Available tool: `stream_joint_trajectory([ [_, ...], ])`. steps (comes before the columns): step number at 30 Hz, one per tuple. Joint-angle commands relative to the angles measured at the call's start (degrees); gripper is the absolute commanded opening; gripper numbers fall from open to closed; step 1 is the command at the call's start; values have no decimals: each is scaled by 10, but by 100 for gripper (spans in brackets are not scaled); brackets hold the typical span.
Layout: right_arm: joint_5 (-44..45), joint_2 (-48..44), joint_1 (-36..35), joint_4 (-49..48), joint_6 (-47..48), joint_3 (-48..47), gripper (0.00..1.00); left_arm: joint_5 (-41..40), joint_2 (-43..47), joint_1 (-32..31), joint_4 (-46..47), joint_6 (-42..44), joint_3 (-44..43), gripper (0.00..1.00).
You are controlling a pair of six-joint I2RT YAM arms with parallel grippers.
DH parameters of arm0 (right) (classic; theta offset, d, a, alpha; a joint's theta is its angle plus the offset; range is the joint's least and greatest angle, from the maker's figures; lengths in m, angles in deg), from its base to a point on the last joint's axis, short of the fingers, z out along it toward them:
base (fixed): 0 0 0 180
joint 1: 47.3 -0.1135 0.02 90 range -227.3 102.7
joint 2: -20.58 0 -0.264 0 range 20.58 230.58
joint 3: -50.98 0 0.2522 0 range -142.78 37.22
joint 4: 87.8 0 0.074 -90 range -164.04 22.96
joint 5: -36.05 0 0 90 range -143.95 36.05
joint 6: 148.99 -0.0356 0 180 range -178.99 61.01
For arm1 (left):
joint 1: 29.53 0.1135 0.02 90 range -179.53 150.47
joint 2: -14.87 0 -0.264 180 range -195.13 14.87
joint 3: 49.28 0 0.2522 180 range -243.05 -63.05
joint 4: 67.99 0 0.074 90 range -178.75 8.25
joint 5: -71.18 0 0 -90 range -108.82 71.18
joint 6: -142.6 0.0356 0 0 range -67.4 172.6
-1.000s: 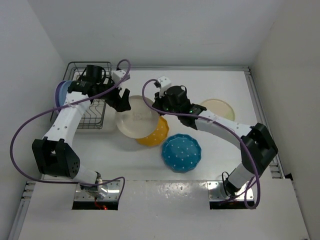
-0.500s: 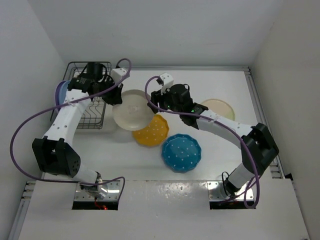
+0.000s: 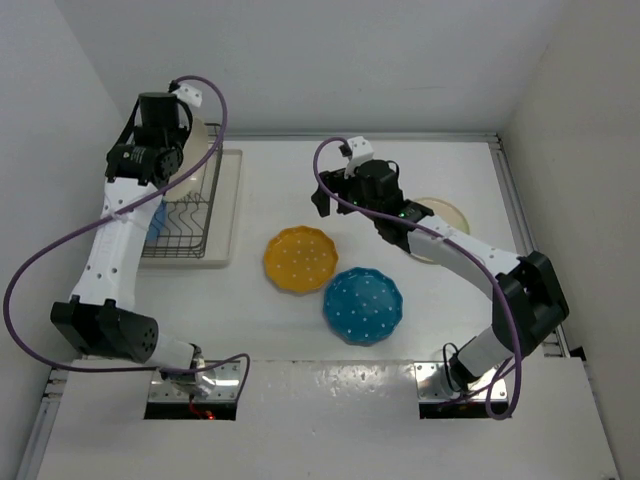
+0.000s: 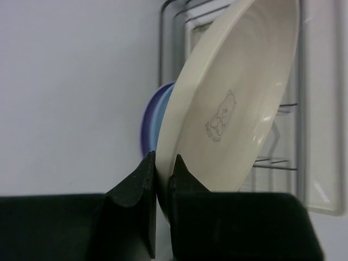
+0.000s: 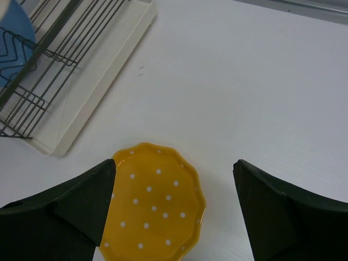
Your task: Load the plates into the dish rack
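Note:
The cream plate still hangs on edge above the rack, so next my left gripper must lower and release it in the wires beside the light blue plate (image 3: 155,222).
My left gripper (image 4: 163,166) is shut on the rim of a cream plate (image 4: 239,103) with a small printed mark. It holds the plate on edge above the dark wire dish rack (image 3: 185,215). A light blue plate (image 3: 155,222) and a lavender plate (image 4: 145,128) stand behind it in the rack. The scalloped yellow dotted plate (image 3: 299,260) and the teal dotted plate (image 3: 362,305) lie flat on the table. My right gripper (image 5: 174,166) hangs open and empty above the yellow plate (image 5: 155,209), right of the rack.
The rack sits on a flat cream tray (image 3: 228,205) by the left wall. A pale cream round plate (image 3: 445,212) lies at the right, partly under my right arm. The rack's wires (image 5: 51,49) and tray edge (image 5: 95,87) show in the right wrist view.
The right gripper let go of the cream plate, opened wide and drew back right. The left gripper shut on the plate's rim and carried it up and left over the rack.

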Motion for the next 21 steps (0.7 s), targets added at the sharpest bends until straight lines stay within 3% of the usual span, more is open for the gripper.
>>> stream_joint_trajectory([
  [1, 9, -17, 4, 9, -11, -5, 89, -198, 17, 13, 92, 42, 66, 0],
  [5, 7, 4, 4, 31, -10, -28, 89, -233, 11, 33, 181, 63, 157, 0],
  [13, 4, 25, -8, 52, 1, -70, 89, -277, 5, 49, 282, 87, 220, 0],
  [21, 3, 34, -11, 62, 8, -86, 89, -286, 11, 55, 297, 96, 242, 0],
])
